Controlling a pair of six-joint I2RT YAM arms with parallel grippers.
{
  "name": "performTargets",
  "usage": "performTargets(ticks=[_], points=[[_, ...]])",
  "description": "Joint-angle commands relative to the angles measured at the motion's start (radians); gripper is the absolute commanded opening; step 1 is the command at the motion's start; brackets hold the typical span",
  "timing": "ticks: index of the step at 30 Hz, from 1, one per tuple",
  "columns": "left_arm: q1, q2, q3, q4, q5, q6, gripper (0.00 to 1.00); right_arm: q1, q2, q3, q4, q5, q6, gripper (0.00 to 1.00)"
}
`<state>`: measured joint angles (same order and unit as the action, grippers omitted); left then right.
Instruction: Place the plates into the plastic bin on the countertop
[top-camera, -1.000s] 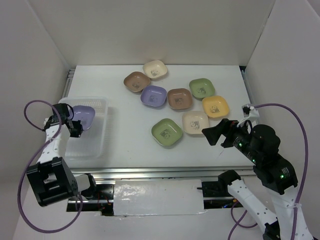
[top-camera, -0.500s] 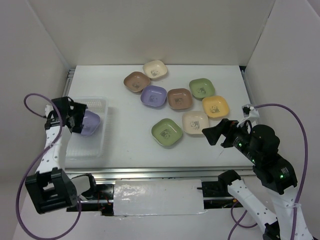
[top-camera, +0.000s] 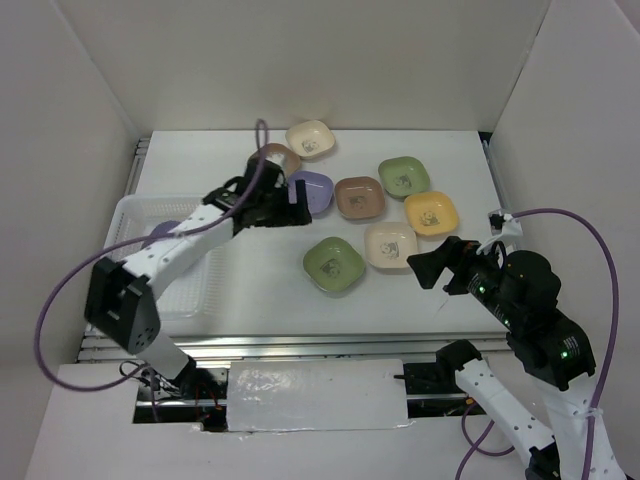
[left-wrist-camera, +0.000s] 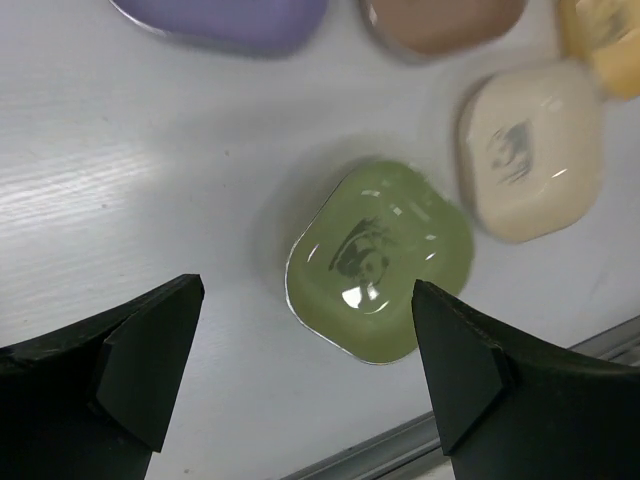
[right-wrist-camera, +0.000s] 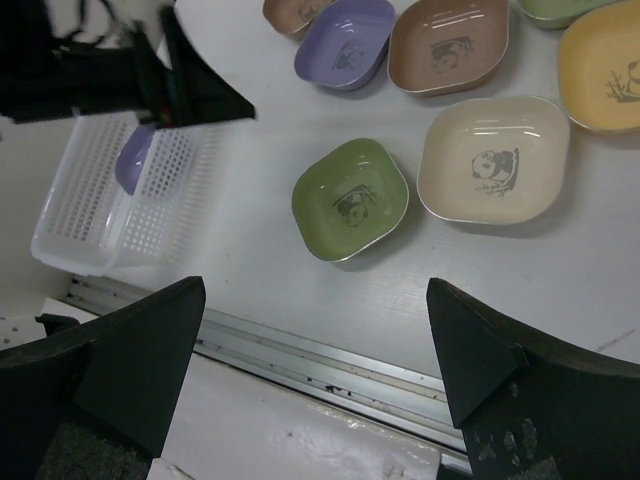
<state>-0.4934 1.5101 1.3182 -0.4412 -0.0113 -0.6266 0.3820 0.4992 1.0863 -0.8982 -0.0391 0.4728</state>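
I need to move my left gripper down onto the plate's rim facing the bin (top-camera: 178, 292), to the near green plate.
One purple plate (top-camera: 160, 236) lies in the plastic bin (top-camera: 178, 292) at the left of the countertop (top-camera: 250, 300). My left gripper (top-camera: 296, 208) hangs open and empty over the middle, beside another purple plate (top-camera: 312, 190). In its wrist view the near green plate (left-wrist-camera: 380, 260) lies below the open left gripper (left-wrist-camera: 308, 290), untouched. A cream plate (top-camera: 390, 245), a yellow plate (top-camera: 431, 212), brown plates (top-camera: 359, 197), the far green plate (top-camera: 404, 176) and the far cream plate (top-camera: 310, 138) lie around. My right gripper (top-camera: 430, 265) is open near the front right, above the table edge (right-wrist-camera: 315, 290).
White walls stand on three sides. A metal rail (top-camera: 300, 345) runs along the near edge. The left arm's links (top-camera: 185, 235) stretch across the bin's far right corner, and its purple cable (top-camera: 262, 140) loops over the brown plate at the back.
The left gripper opened and left the purple plate in the bin, then swung right and forward to the middle plates. The right arm has not moved.
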Motion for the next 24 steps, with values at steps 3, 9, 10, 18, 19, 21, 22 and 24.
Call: performTargets(ticks=[3, 9, 10, 18, 19, 21, 22, 24], points=[[-0.114, 0.177, 0.043, -0.050, -0.033, 0.172, 0.99, -0.003, -0.001, 0.020, 0.019, -0.022, -0.007, 1.00], [-0.151, 0.363, 0.076, -0.051, -0.099, 0.150, 0.95, -0.003, -0.004, 0.018, 0.025, -0.053, -0.005, 1.00], [-0.155, 0.395, 0.075, -0.050, -0.099, 0.146, 0.93, -0.003, -0.004, 0.020, 0.024, -0.056, -0.005, 1.00], [-0.177, 0.477, 0.030, -0.005, -0.111, 0.117, 0.46, -0.003, -0.022, 0.017, 0.015, -0.041, -0.002, 1.00], [-0.181, 0.463, 0.026, -0.013, -0.136, 0.110, 0.34, -0.003, -0.022, 0.026, 0.012, -0.032, -0.005, 1.00], [-0.204, 0.386, 0.018, -0.079, -0.218, 0.073, 0.05, -0.003, -0.022, 0.030, 0.005, -0.028, -0.008, 1.00], [-0.215, 0.349, 0.009, -0.099, -0.248, 0.061, 0.01, -0.003, -0.021, 0.034, 0.007, -0.027, -0.008, 1.00], [-0.235, 0.224, -0.030, -0.172, -0.329, 0.018, 0.00, -0.003, -0.019, 0.027, 0.015, -0.027, -0.008, 1.00]])
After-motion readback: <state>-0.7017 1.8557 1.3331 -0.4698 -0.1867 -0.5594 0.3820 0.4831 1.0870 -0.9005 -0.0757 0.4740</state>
